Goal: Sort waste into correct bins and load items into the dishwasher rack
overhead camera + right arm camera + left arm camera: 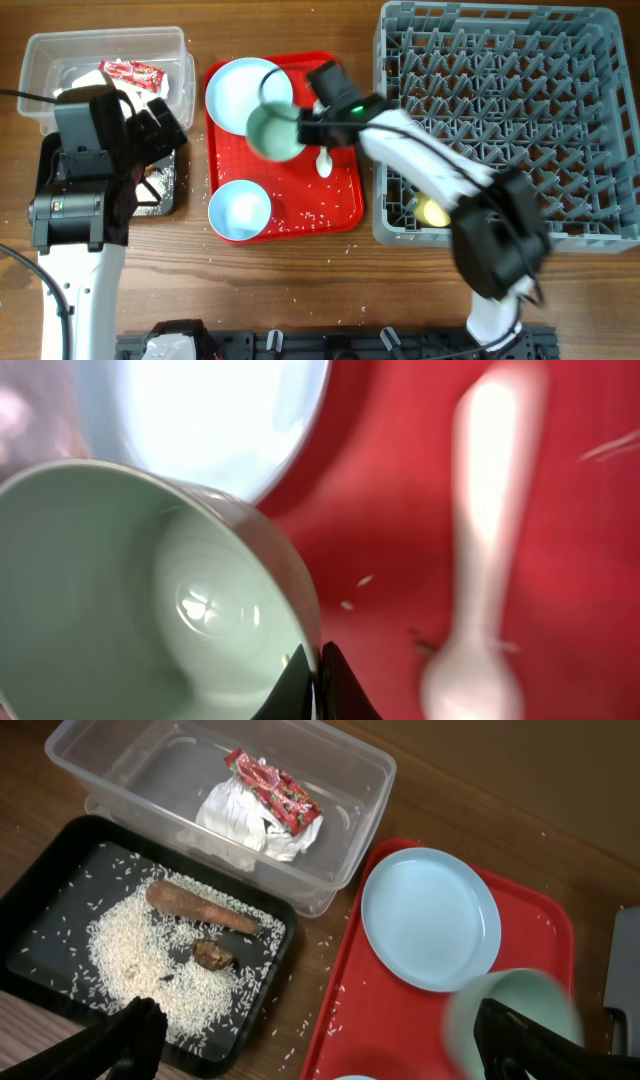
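Next, my right gripper carries the bowl outward, to the right in the overhead view, to the rack's empty tray-side far corner (415, 50) and releases it there.
My right gripper (303, 128) is shut on the rim of a pale blue-green bowl (272, 132) and holds it tilted above the red tray; the rim sits between the fingertips (318, 680). The pale blue plate (236, 92) and the second bowl (240, 210) lie on the tray, with the white spoon (324, 163) beside them. The yellow cup (433, 211) sits in the grey dishwasher rack (500, 60). My left gripper (320, 1045) is open and empty near the black tray (60, 860), which holds rice (130, 955), the brown stick (200, 908) and the brown lump (213, 954). The clear tub (330, 780) holds the red wrapper (275, 788) and napkin (235, 815).
The flat red tray (340, 205) lies between the bins and the rack, with loose rice grains on it and on the wood around it. The left arm body (85, 170) covers much of the black tray from above.
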Robot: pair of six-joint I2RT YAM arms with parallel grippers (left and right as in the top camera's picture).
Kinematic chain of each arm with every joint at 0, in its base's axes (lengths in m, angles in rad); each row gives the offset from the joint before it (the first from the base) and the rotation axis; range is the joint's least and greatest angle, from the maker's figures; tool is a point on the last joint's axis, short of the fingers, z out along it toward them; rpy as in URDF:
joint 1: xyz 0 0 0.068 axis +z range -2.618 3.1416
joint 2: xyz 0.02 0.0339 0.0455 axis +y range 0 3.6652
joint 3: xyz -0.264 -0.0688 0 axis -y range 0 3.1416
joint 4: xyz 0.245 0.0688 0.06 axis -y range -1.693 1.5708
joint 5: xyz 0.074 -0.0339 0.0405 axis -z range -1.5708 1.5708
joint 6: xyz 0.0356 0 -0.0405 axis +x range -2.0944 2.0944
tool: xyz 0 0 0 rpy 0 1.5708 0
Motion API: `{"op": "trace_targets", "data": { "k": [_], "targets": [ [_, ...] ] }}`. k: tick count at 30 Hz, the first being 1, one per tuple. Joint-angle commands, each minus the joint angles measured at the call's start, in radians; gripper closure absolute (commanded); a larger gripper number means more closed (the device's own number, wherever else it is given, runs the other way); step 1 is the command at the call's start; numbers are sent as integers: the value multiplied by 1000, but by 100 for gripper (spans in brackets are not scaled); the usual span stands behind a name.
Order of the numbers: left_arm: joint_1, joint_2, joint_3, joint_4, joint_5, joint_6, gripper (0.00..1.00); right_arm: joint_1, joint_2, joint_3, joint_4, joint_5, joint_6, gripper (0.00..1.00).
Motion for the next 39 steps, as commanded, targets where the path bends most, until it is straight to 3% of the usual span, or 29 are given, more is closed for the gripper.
{"op": "trace_targets", "data": {
  "k": [1,2,4,7,8,10,11,14,16,20,27,31,33,34,36,39],
  "targets": [
    [-5,0,13,3,-2,20,0,-95,-294,7,-92,247,-35,96],
    [-5,0,13,3,-2,20,0,-114,-332,7,-122,323,-34,96],
    [-5,0,13,3,-2,20,0,-171,-397,7,-200,664,-32,96],
    [-5,0,13,3,-2,20,0,-225,-338,6,-156,1084,-75,96],
    [-5,0,13,3,-2,20,0,-241,-227,6,58,1239,-361,96],
    [-5,0,13,3,-2,20,0,-242,-149,6,234,1357,-582,96],
    [-5,0,13,3,-2,20,0,-242,-72,6,442,1434,-844,96],
    [-5,0,13,3,-2,20,0,-242,114,6,964,1448,-1417,96],
    [-5,0,13,3,-2,20,0,-242,190,6,1112,1447,-1532,96],
    [-5,0,13,3,-2,20,0,-231,244,6,1095,1404,-1521,96],
    [-5,0,13,3,-2,20,0,-167,245,6,853,1302,-1417,96],
    [-5,0,13,3,-2,20,0,-145,244,6,845,1300,-1391,55],
    [-5,0,13,3,-2,20,0,-130,244,6,850,1300,-1391,22],
    [-5,0,13,3,-2,20,0,-125,244,6,850,1300,-1391,13],
    [-5,0,13,3,-2,20,0,-104,244,6,865,1300,-1391,1],
    [-5,0,13,3,-2,20,0,-71,237,6,929,1304,-1390,0]
  ]
}}
